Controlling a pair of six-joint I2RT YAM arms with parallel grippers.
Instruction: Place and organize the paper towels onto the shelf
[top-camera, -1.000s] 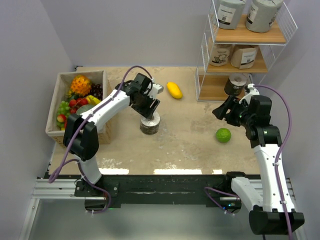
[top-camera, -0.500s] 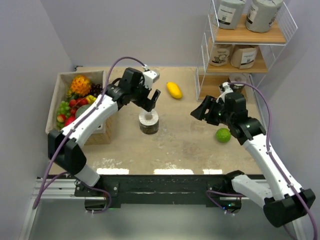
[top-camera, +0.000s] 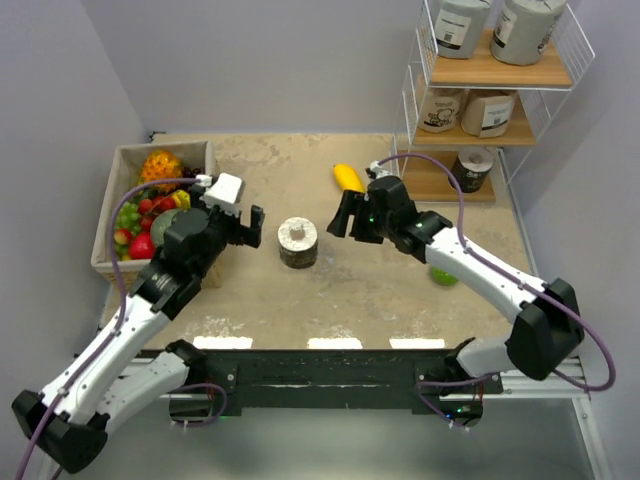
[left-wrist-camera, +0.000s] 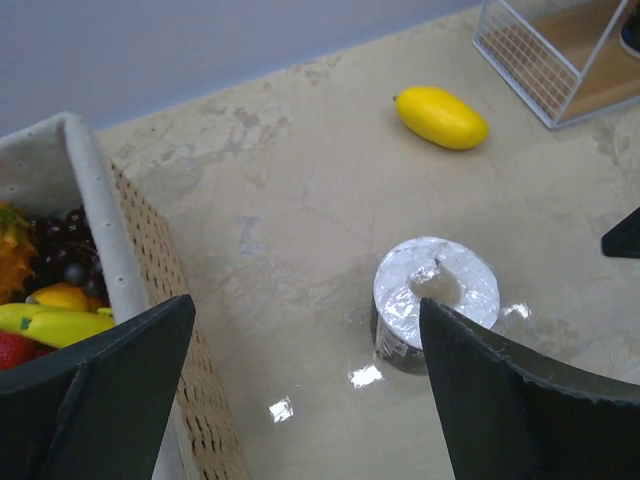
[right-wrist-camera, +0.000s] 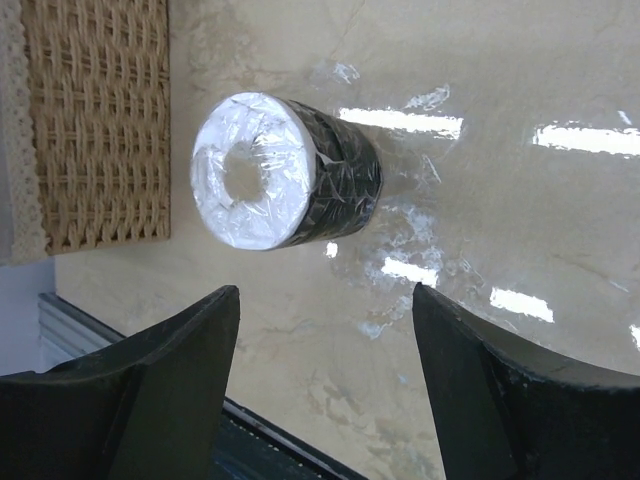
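Note:
The black roll's hollow core faces up, so next I need to move my right gripper toward it and down, one finger into the core, one outside the roll's shelf side (top-camera: 311, 234) (right-wrist-camera: 289, 178).
A black paper towel roll (top-camera: 298, 243) stands on end mid-table, its white gathered top up; the left wrist view shows that roll (left-wrist-camera: 435, 300) and so does the right wrist view (right-wrist-camera: 285, 170). My left gripper (top-camera: 252, 228) (left-wrist-camera: 305, 310) is open, just left of the roll and apart from it. My right gripper (top-camera: 342, 215) (right-wrist-camera: 325, 295) is open to the roll's right, holding nothing. The shelf (top-camera: 497, 72) (left-wrist-camera: 560, 60) at the back right carries two grey rolls (top-camera: 462, 25) on top, two tan rolls (top-camera: 490, 112) in the middle and one black roll (top-camera: 474, 168) on the bottom board.
A woven box of fruit (top-camera: 110, 215) (left-wrist-camera: 100, 220) (right-wrist-camera: 95, 120) sits at the left, close to my left arm. A yellow fruit (top-camera: 348, 178) (left-wrist-camera: 440, 117) lies behind the roll. My right forearm partly covers a green fruit (top-camera: 445, 272).
My left gripper opened, let go of the mid-table roll and drew back to the left. My right arm swung from the shelf's bottom tier leftward to the roll, its jaws a little wider.

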